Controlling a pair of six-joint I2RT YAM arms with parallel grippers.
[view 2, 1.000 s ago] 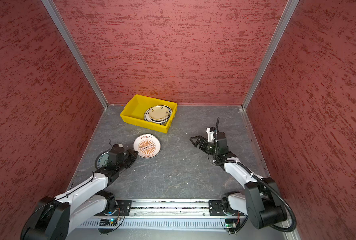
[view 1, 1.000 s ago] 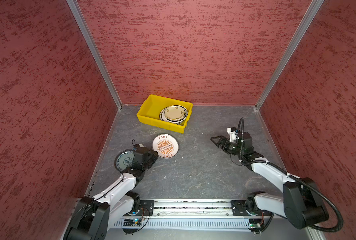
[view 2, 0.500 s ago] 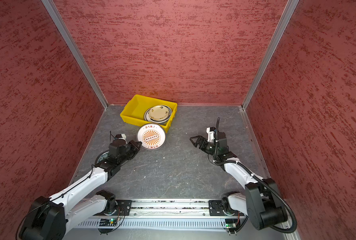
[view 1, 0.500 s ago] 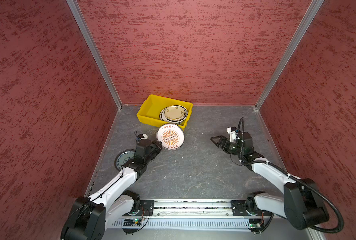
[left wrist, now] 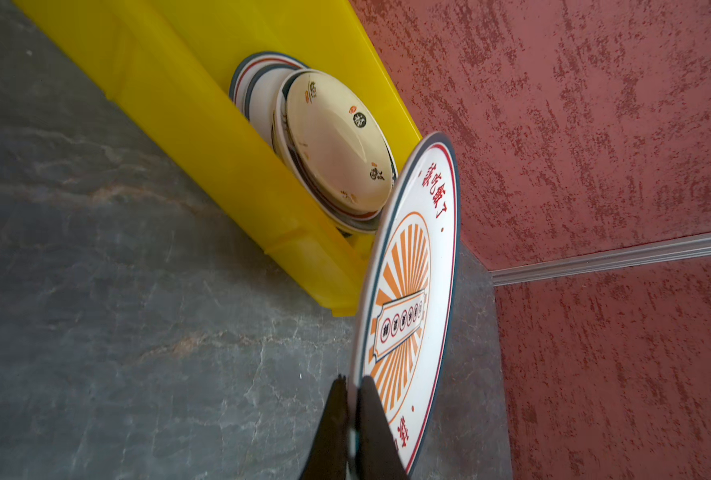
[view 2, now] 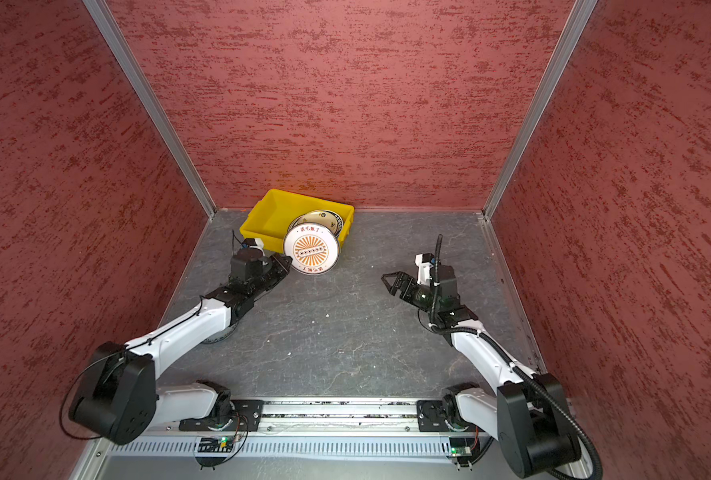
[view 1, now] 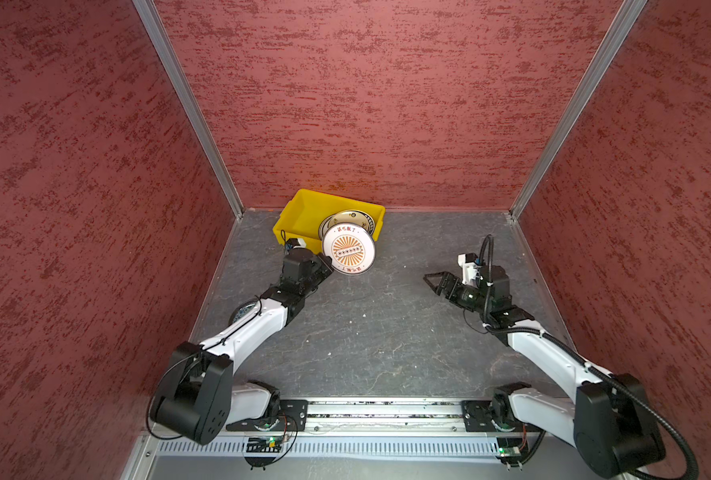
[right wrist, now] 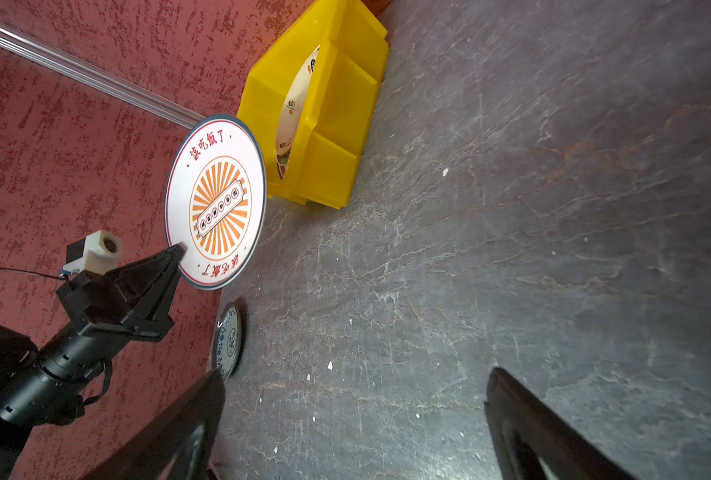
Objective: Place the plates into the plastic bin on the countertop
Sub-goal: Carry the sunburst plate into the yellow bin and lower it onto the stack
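Observation:
The white plate hangs short of the stack in the bin. My left gripper needs to move outward next, then down onto the cream plate [view 1: 350, 217] [left wrist: 339, 137], and let go of the white plate's rim.
My left gripper [view 1: 327, 266] [left wrist: 351, 380] is shut on the rim of a white plate with an orange sunburst [view 1: 348, 249] [view 2: 311, 249] [left wrist: 412, 291]. The plate hangs in the air, overlapping the near right corner of the yellow plastic bin [view 1: 300, 212] [left wrist: 179, 104]. A stack of plates [view 1: 354, 218] [left wrist: 333, 141] lies in the bin's right half, a cream one on top. A blue-patterned plate [right wrist: 229, 340] [view 1: 241, 309] rests on the countertop [view 1: 366, 332], mostly hidden under my left arm in both top views. My right gripper [view 1: 430, 283] [right wrist: 354, 378] stands open and empty above the countertop, right of centre.
Textured red walls with aluminium corner posts [view 1: 187, 108] enclose the countertop on three sides. The bin stands against the back wall. The arms' base rail [view 1: 370, 411] runs along the front edge. Small white crumbs [right wrist: 329, 365] dot the stone surface.
My left gripper has lifted the sunburst plate off the countertop and carried it back and to the right, up to the bin's near corner. The right arm has barely moved, its elbow shifting a little to the front.

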